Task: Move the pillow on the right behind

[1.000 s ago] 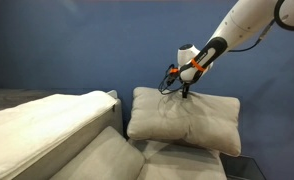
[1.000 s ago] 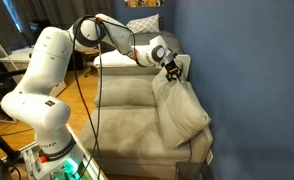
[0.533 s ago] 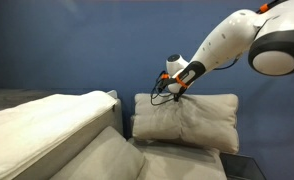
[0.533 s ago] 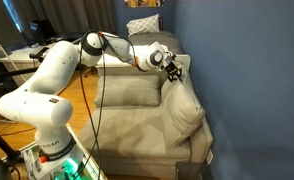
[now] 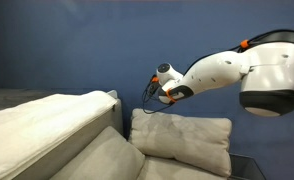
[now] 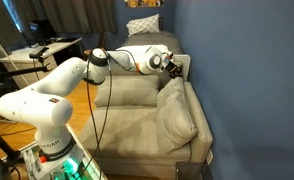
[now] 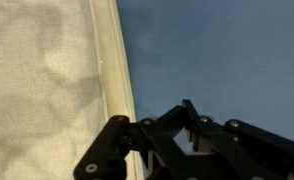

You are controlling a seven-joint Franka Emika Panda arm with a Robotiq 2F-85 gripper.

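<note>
The pillow already leans against the raised side of the sofa, so next I should move my gripper a little up and outward by the pillow's upper corner (image 5: 138,112) and open it.
The plain beige pillow (image 5: 182,136) stands on the sofa seat and leans back against the raised side of the sofa; in an exterior view it rests at the wall side of the sofa (image 6: 177,112). My gripper (image 5: 154,92) hangs just above the pillow's upper corner, apart from it (image 6: 173,64). In the wrist view the black fingers (image 7: 187,108) meet at their tips with nothing between them. Beige fabric with a seam (image 7: 42,90) fills the left of that view; I cannot tell which cushion it is.
A long, flatter beige cushion (image 5: 42,118) lies beside the pillow. The sofa seat (image 6: 127,125) stretches in front of it. The blue wall (image 5: 87,45) stands right behind. A desk with clutter (image 6: 37,52) stands beyond the sofa.
The pillow has left my gripper and dropped lower, now leaning upright against the raised side of the sofa. The gripper has moved away from its top corner.
</note>
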